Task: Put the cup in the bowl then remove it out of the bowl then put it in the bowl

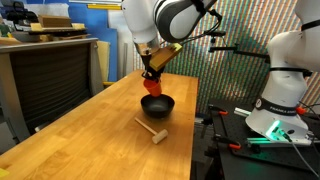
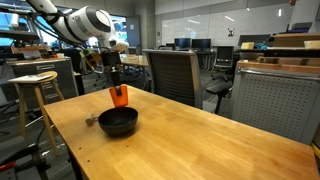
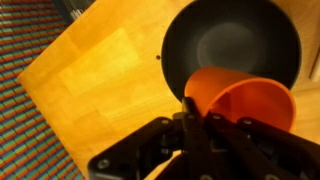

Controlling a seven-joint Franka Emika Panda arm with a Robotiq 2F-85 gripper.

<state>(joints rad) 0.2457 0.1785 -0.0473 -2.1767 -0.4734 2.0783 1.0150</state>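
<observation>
Next, my gripper lowers the cup into the empty bowl, toward its side by the wooden mallet, since the cup (image 1: pixel 153 86) still hangs above the bowl.
My gripper (image 1: pixel 152 80) is shut on the rim of the orange-red cup (image 1: pixel 153 86) and holds it in the air just above the black bowl (image 1: pixel 157 105). In an exterior view the cup (image 2: pixel 119 96) hangs above the bowl (image 2: pixel 117 122), clear of its rim. In the wrist view the cup (image 3: pixel 240 100) fills the lower right, with my gripper (image 3: pixel 200 122) clamped on its wall, and the empty bowl (image 3: pixel 232 45) lies below it.
A light wooden mallet-like block (image 1: pixel 152 130) lies on the wooden table (image 1: pixel 90 140) near the bowl. A stool (image 2: pixel 33 88) and office chairs (image 2: pixel 178 72) stand beyond the table. The table edge (image 3: pixel 45 110) runs along the left in the wrist view.
</observation>
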